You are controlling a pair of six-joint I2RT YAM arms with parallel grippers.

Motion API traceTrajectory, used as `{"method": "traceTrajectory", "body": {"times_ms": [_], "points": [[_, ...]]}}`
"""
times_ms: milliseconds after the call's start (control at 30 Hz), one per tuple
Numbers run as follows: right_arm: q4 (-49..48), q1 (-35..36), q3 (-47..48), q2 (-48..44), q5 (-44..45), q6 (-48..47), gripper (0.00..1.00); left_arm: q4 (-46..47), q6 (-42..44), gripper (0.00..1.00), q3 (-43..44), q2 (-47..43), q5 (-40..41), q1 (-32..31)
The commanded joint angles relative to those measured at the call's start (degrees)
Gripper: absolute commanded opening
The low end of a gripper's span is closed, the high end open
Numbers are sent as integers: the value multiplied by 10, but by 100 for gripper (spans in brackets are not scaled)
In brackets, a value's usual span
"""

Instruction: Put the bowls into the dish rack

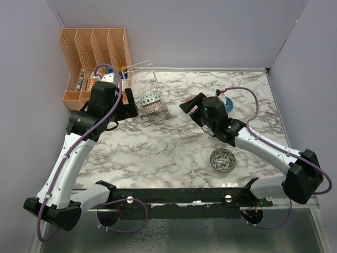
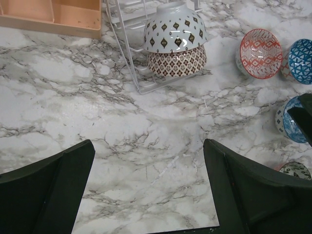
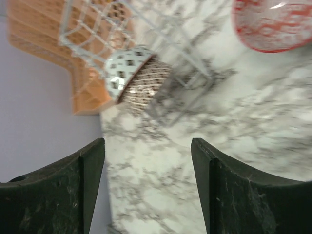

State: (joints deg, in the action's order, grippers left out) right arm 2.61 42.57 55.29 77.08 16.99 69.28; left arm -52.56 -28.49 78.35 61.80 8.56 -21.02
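Note:
My right gripper swings outward next, turning and lowering onto the rim of the reddish-pink bowl (image 2: 261, 52) by the rack, since bare marble there leaves its fingers room.
The wire dish rack (image 1: 143, 87) stands at the back left and holds two bowls on their sides: a white one with dark diamonds (image 2: 174, 29) and a brown one (image 2: 176, 62) right under it. To their right a reddish-pink bowl (image 2: 261, 52) and a blue bowl (image 2: 300, 54) sit on the marble. Another blue-patterned bowl (image 2: 285, 119) is partly hidden. A dark grey-green bowl (image 1: 222, 160) lies nearer the front. My left gripper (image 2: 148, 161) is open over bare marble beside the rack. Just past the reddish-pink bowl (image 3: 273, 24), my right gripper (image 3: 148, 165) is open and empty.
A peach slotted organiser (image 1: 95, 58) stands behind the rack in the back left corner. Lilac walls close the table at the back and on both sides. The black bar with the arm bases (image 1: 179, 196) runs along the near edge.

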Motion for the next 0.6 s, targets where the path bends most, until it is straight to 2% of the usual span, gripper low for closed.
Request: {"method": "traceTrajectory", "body": {"times_ms": [0,167,267,367,467,567], "points": [[225,-34,36,-16,-43,-105,73,44,-20,97,15,10,7,-2],[324,-53,103,25,-48,-274,75,56,-22,97,19,15,8,-2],[334,-55,163,71,-23,-380,75,57,-25,97,22,17,9,-2],[304,-57,227,129,-32,-480,75,62,-30,97,18,16,8,-2],[300,-59,290,210,-25,-536,74,64,-37,97,18,20,3,-2],[292,-64,336,275,-16,-559,67,64,-41,97,22,22,1,-2]]}}
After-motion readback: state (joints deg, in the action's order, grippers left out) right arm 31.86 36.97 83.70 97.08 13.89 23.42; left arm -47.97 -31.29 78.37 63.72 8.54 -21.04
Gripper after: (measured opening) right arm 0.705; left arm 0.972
